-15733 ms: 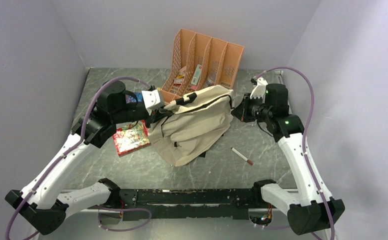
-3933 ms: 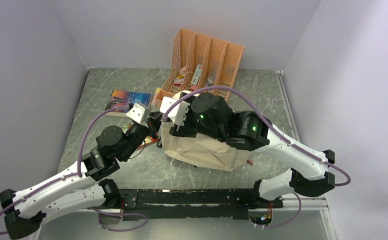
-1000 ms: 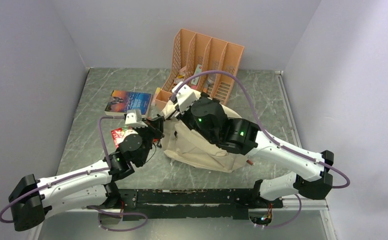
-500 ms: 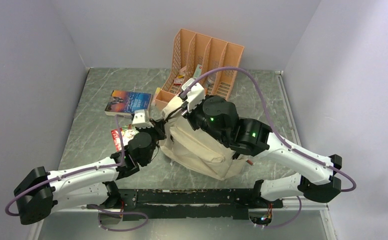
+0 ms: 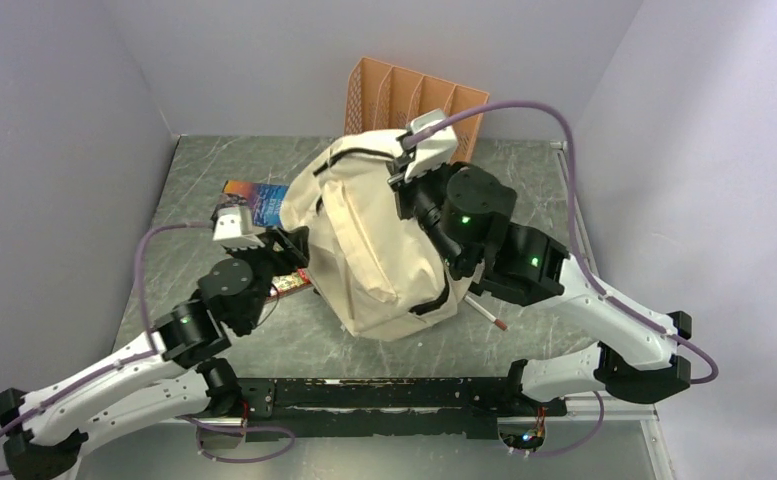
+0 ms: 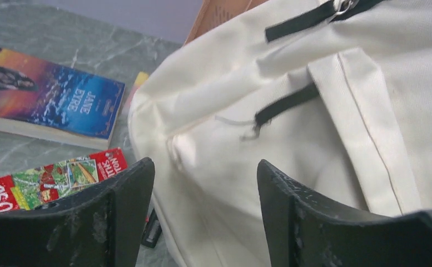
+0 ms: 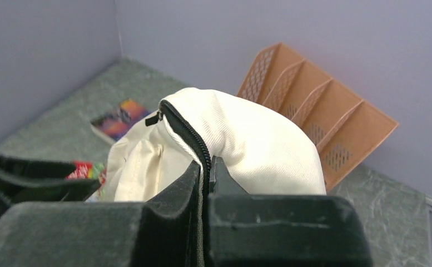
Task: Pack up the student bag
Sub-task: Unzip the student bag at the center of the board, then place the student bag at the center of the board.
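Observation:
The hanging bag next needs my right gripper to lower it onto the tabletop below the gripper, before the orange file organizer, and release the zipper edge.
The student bag, a cream fabric backpack with dark zippers, hangs lifted off the table with its top toward the back. My right gripper is shut on its zipper edge at the top; the right wrist view shows the jaws pinching the black zipper, with the bag bulging beyond them. My left gripper stands open beside the bag's lower left side. In the left wrist view its fingers stand apart at the bag's edge, the right one in front of the cream fabric.
A blue "Jane Eyre" book lies at the back left and a red book lies nearer, by the left gripper. The orange file organizer stands behind the bag. A pen lies under the right arm.
The right gripper has hoisted the bag up and toward the back, so it now hides the lower part of the organizer. The left gripper has opened and drawn back leftward from the bag.

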